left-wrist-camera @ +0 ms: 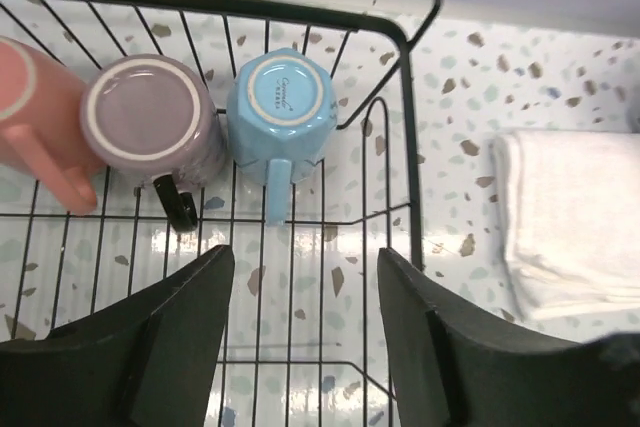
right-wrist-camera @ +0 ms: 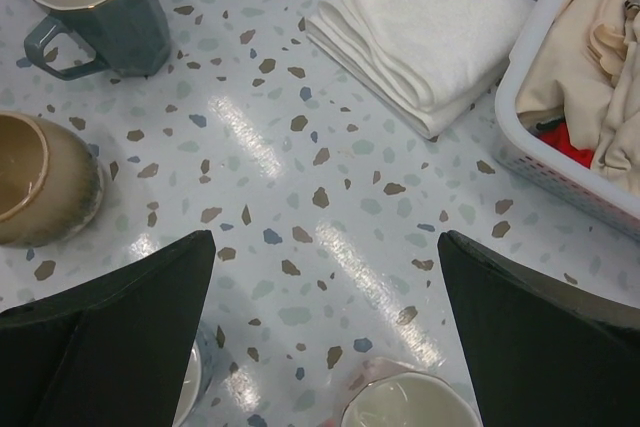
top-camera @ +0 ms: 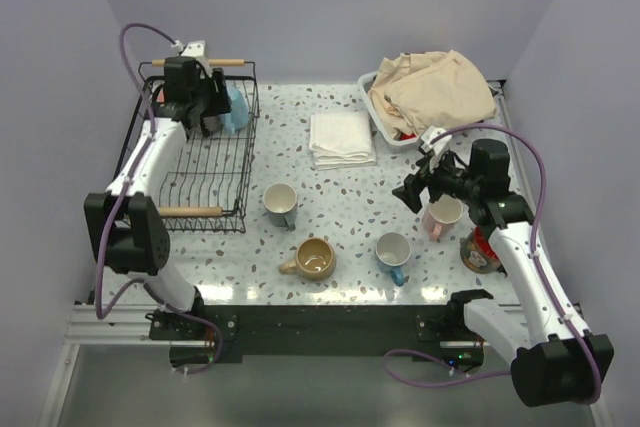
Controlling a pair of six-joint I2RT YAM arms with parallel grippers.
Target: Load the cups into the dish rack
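Observation:
My right gripper should next move to its right in the top view, to the dark cup, and close on the cup's rim.
The black wire dish rack (top-camera: pixel 205 172) stands at the far left of the table. Three cups rest upside down in its far corner: a pink one (left-wrist-camera: pixel 30 112), a mauve one (left-wrist-camera: pixel 150 122) and a light blue one (left-wrist-camera: pixel 280 107). My left gripper (left-wrist-camera: pixel 305 252) hovers open high above the rack, near these cups and holding nothing. On the table stand a grey-teal cup (top-camera: pixel 280 205), a tan cup (top-camera: pixel 315 259), a white cup with a blue handle (top-camera: pixel 392 250), a pale pink cup (top-camera: pixel 443 215) and a dark cup with a red inside (top-camera: pixel 480 247). My right gripper (right-wrist-camera: pixel 325 237) is wide open above the table, just beyond the pale pink cup (right-wrist-camera: pixel 410 402).
A folded white towel (top-camera: pixel 341 139) lies at the middle back. A white tub (top-camera: pixel 385 132) heaped with beige cloth sits at the back right. The rack's wooden handles (top-camera: pixel 190 211) run along its near and far ends.

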